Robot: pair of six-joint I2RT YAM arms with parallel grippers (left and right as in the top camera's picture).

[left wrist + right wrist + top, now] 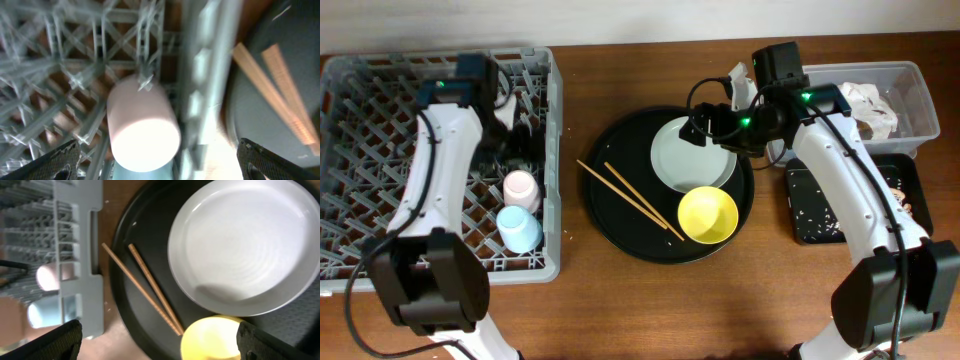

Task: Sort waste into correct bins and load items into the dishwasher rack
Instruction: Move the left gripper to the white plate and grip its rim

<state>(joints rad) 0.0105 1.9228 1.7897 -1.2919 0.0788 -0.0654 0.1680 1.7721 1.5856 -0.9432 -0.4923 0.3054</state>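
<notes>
My left gripper is to move off the rack (380, 150) next, to the right in the overhead view, and down onto the plate's rack-side rim (653, 152), because that rim is uncovered.
The grey dishwasher rack (380, 150) stands at the left with the pink cup (522, 188) and the blue cup (520, 230) in its right part. My left gripper (512, 125) hangs open above the rack's right side; its wrist view shows the pink cup (142, 125) below it. The grey-green plate (692, 155), the yellow bowl (708, 214) and two wooden chopsticks (630, 195) lie on the round black tray (620, 225). My right gripper (705, 122) is open and empty over the plate (250, 245). Crumpled napkins (865, 105) lie in the clear box (920, 95).
The shallow black tray (815, 215) with crumbs sits at the right, in front of the clear box. Bare wooden table lies between the rack and the round tray. The rack's wall (75, 255) shows in the right wrist view.
</notes>
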